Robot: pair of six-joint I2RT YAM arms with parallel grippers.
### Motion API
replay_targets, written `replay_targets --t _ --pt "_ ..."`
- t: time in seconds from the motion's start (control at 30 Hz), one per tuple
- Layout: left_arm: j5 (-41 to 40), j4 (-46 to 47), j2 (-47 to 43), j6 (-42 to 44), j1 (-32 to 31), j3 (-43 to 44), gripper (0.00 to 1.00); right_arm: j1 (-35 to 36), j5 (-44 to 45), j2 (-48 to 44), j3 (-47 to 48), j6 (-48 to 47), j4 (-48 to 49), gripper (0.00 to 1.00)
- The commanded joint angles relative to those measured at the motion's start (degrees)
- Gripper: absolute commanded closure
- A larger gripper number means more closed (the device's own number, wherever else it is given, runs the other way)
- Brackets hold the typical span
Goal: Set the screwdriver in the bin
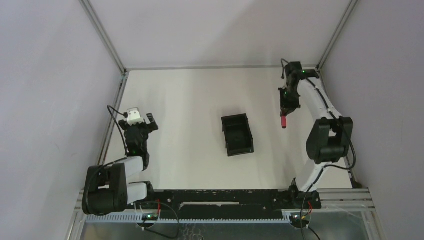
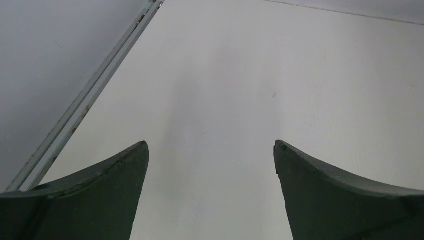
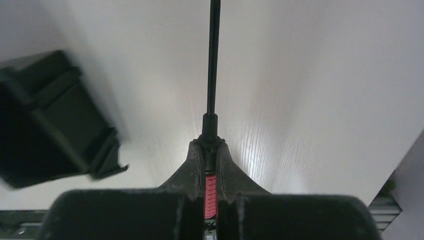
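Note:
The screwdriver hangs over bare table, so I should move my right gripper to the left in the top view. Then it should lower into the bin's open top and release.
My right gripper is shut on the screwdriver. Its red handle sits between the jaws, and the thin dark shaft runs straight ahead over the white table. From above, the right gripper is at the table's far right, with the red handle end poking out below it. The black open-top bin stands mid-table, to the left of that gripper, and shows at the left edge of the right wrist view. My left gripper is open over bare table, far left.
The metal frame rail runs along the table's left edge, close to the left gripper. Grey walls close in the table at the back and on both sides. The arm bases and a cable track line the near edge.

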Motion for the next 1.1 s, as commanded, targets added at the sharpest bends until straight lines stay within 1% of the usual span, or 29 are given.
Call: replay_targets --t 0.0,0.17,0.23,0.33,0.5,0.57,0.67,0.73,0.83,0.93,1.0,1.07 --pt "-0.70 1.39 -0.06 0.72 -0.36 2.75 0.00 0.07 -3.23 -6.93 8.24 3.60 -13.59 1.00" --pt "-0.75 1.39 -0.04 0.72 -0.36 2.73 0.00 2.23 -4.09 -10.58 10.77 6.68 -13.83 1.00" --pt "-0.70 1.38 -0.03 0.77 -0.36 2.60 0.00 4.79 -4.43 -11.45 10.79 7.85 -12.34 1.00" --pt "-0.78 1.39 -0.03 0.72 -0.34 2.73 0.00 11.16 -4.10 -12.15 9.86 9.88 -8.57 1.00" --pt "-0.77 1.39 -0.03 0.72 -0.33 2.65 0.00 24.68 -6.43 -10.44 10.24 11.51 -2.65 1.00" --pt "-0.77 1.37 -0.10 0.72 -0.36 2.68 0.00 28.66 -6.30 -9.51 11.31 9.83 -1.44 1.00" --pt "-0.75 1.37 -0.03 0.73 -0.36 2.69 0.00 32.76 -4.30 -8.86 10.70 6.23 0.60 1.00" --pt "-0.75 1.39 -0.03 0.72 -0.36 2.71 0.00 34.47 -3.70 -8.87 8.08 2.73 2.74 1.00" --pt "-0.77 1.39 -0.03 0.79 -0.34 2.68 0.00 35.70 -2.36 -9.21 1.45 -1.89 8.23 1.00" --pt "-0.70 1.39 -0.07 0.75 -0.38 2.68 0.00 35.76 -2.15 -9.38 -7.12 -5.70 16.31 1.00" --pt "-0.74 1.39 -0.06 0.72 -0.36 2.65 0.00 35.68 -2.17 -8.84 -11.36 -6.95 21.28 1.00" --pt "-0.76 1.39 -0.03 0.72 -0.36 2.66 0.00 35.60 -2.29 -7.46 -13.47 -7.28 24.59 1.00"
